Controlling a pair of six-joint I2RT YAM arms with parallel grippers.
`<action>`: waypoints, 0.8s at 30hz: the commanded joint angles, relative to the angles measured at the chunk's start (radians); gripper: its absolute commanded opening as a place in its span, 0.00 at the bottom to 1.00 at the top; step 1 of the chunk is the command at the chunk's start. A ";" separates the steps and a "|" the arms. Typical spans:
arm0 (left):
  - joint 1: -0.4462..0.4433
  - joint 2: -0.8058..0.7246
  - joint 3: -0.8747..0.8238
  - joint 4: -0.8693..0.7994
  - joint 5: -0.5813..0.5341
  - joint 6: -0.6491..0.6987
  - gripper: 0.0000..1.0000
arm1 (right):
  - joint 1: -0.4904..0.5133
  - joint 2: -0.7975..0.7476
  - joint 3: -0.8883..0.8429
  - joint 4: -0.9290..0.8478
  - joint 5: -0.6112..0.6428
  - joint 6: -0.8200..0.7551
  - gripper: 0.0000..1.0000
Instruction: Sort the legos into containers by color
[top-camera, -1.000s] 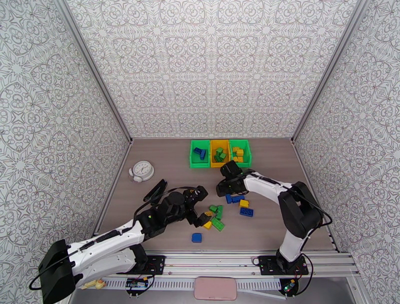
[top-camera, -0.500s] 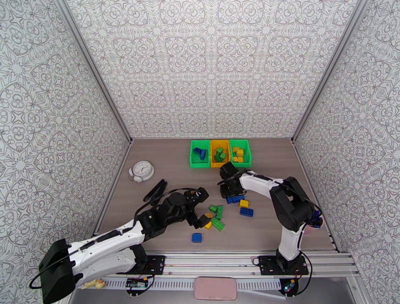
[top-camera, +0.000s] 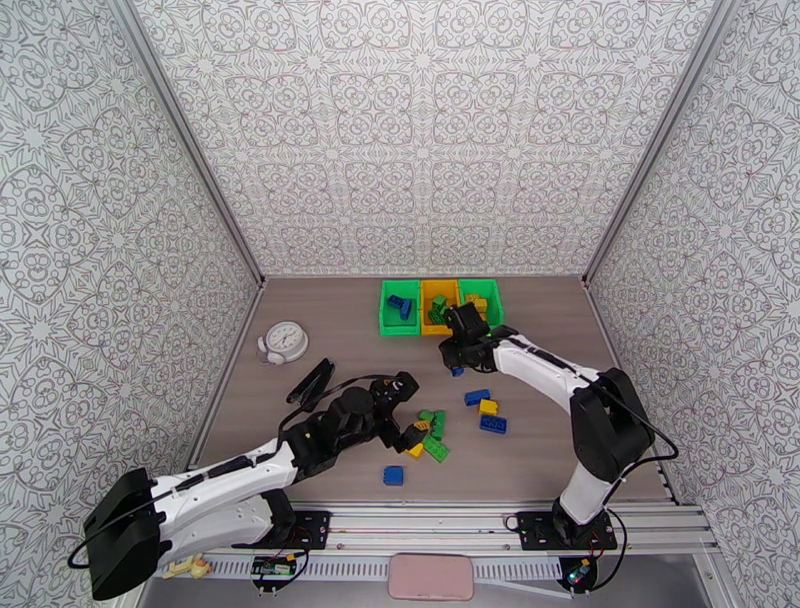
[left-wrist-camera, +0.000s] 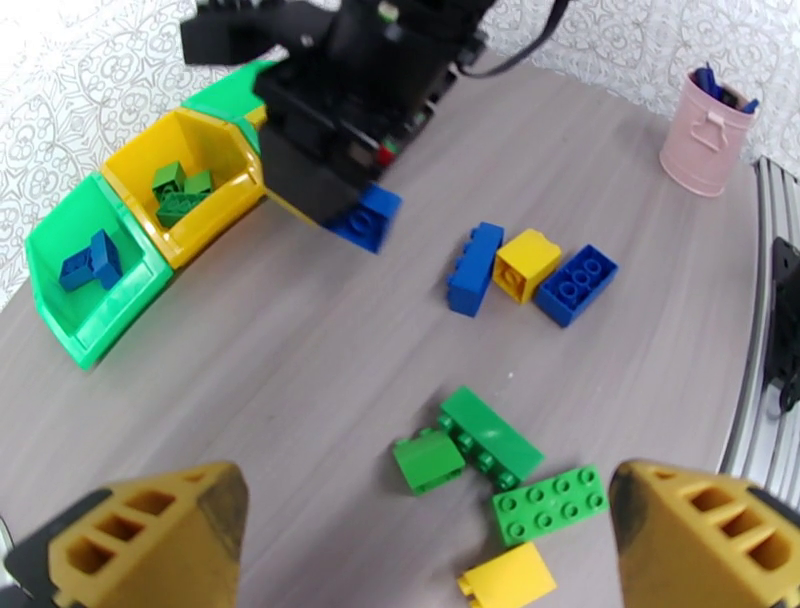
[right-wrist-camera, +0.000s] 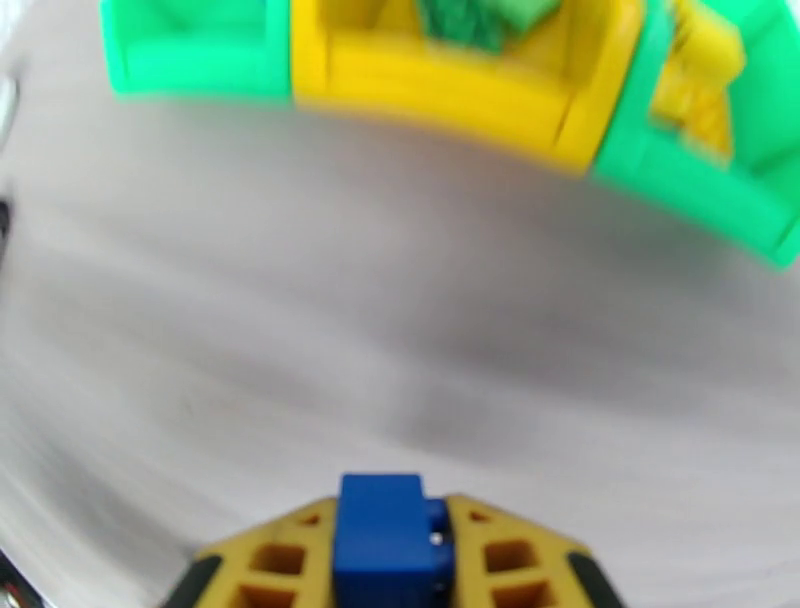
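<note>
My right gripper will move outward past the yellow bin (top-camera: 424, 306) and let go of the small blue lego there, because blue legos are already in one green bin.
My right gripper (top-camera: 456, 366) is shut on a small blue lego (right-wrist-camera: 385, 540) and hangs above the table just in front of the containers. The left green bin (top-camera: 384, 312) holds blue legos, the yellow bin (top-camera: 424, 306) green ones, and the right green bin (top-camera: 497, 306) yellow ones. From the left wrist view, the blue lego (left-wrist-camera: 365, 215) shows under the right gripper. My left gripper (top-camera: 408, 412) is open over a loose cluster of green legos (left-wrist-camera: 488, 435) and a yellow one (left-wrist-camera: 508, 577). Two blue legos (top-camera: 477, 397) and a yellow lego (top-camera: 488, 407) lie further right.
A white round clock (top-camera: 285, 341) lies at the table's left. A pink cup (left-wrist-camera: 705, 135) with pens stands near the right edge. A lone blue lego (top-camera: 393, 475) sits near the front edge. Patterned walls close off three sides.
My right gripper dropped onto the blue legos, shut on one, and lifted it back toward the bins. The left arm has barely moved.
</note>
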 joint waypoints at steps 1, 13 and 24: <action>-0.001 0.019 -0.007 0.094 -0.028 -0.021 1.00 | -0.035 0.024 0.076 0.095 0.041 0.010 0.20; -0.019 -0.001 -0.017 0.108 -0.077 -0.055 1.00 | -0.125 0.298 0.434 0.166 -0.140 -0.017 0.17; -0.036 -0.096 -0.052 0.020 -0.142 -0.065 1.00 | -0.113 0.552 0.712 0.236 -0.423 -0.022 0.19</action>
